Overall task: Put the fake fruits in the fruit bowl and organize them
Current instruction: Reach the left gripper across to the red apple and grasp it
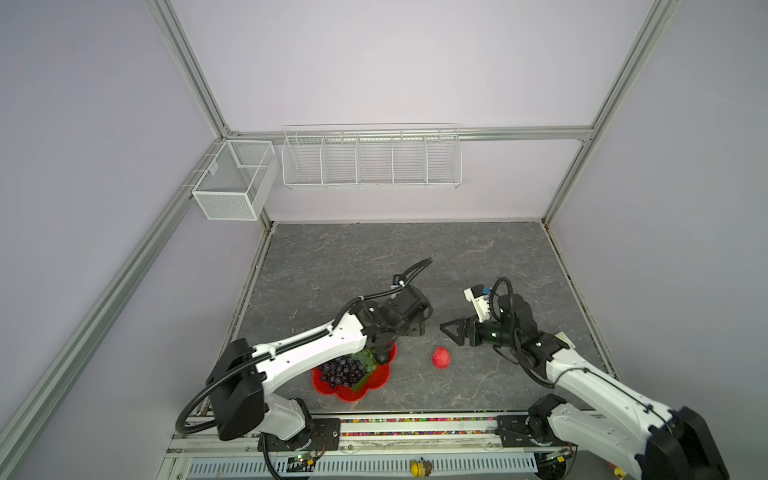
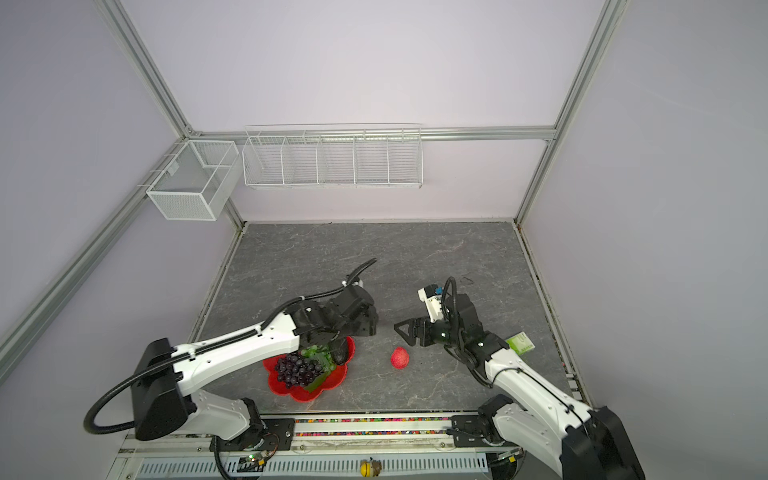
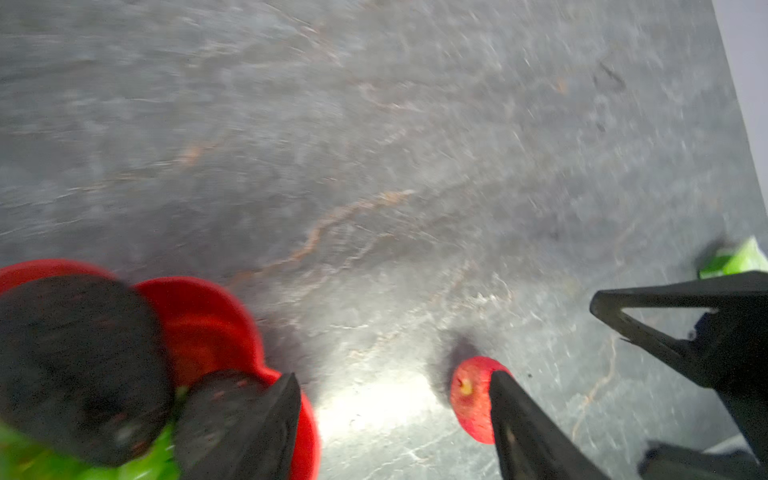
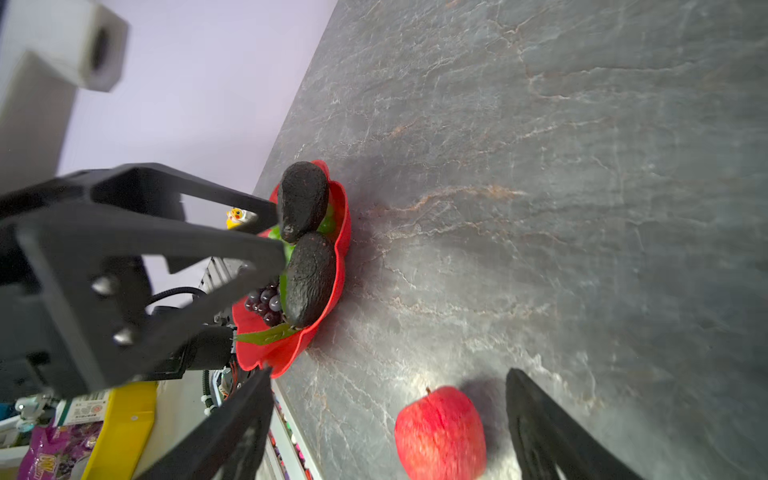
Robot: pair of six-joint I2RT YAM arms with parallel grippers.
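My left gripper moves away from the bowl (image 1: pixel 376 380), toward the right gripper, and down around the small red fruit (image 1: pixel 441 358) next, as that lies below my gripper.
The red flower-shaped fruit bowl (image 1: pixel 376 380) (image 4: pixel 291 357) sits near the table's front, left of centre. It holds the dark purple grape bunch (image 1: pixel 343 371) (image 4: pixel 264 301) with its green leaf (image 4: pixel 270 334), two blackish avocados (image 4: pixel 303 199) (image 4: pixel 311 278) and some green grapes (image 4: pixel 327 223). My left gripper (image 3: pixel 395 399) (image 1: pixel 413 328) hovers at the bowl's far edge, open and empty. The small red fruit (image 1: pixel 441 358) (image 4: pixel 440 432) lies on the table to the right of the bowl. My right gripper (image 4: pixel 388 395) (image 1: pixel 451 330) is open just behind the fruit, not touching it.
White wire baskets (image 1: pixel 372 160) hang on the back wall and a mesh basket on the left wall. A green packet (image 2: pixel 520 344) lies beside the right arm. A yellow toy figure (image 1: pixel 417 467) sits below the front rail. The two grippers are close together.
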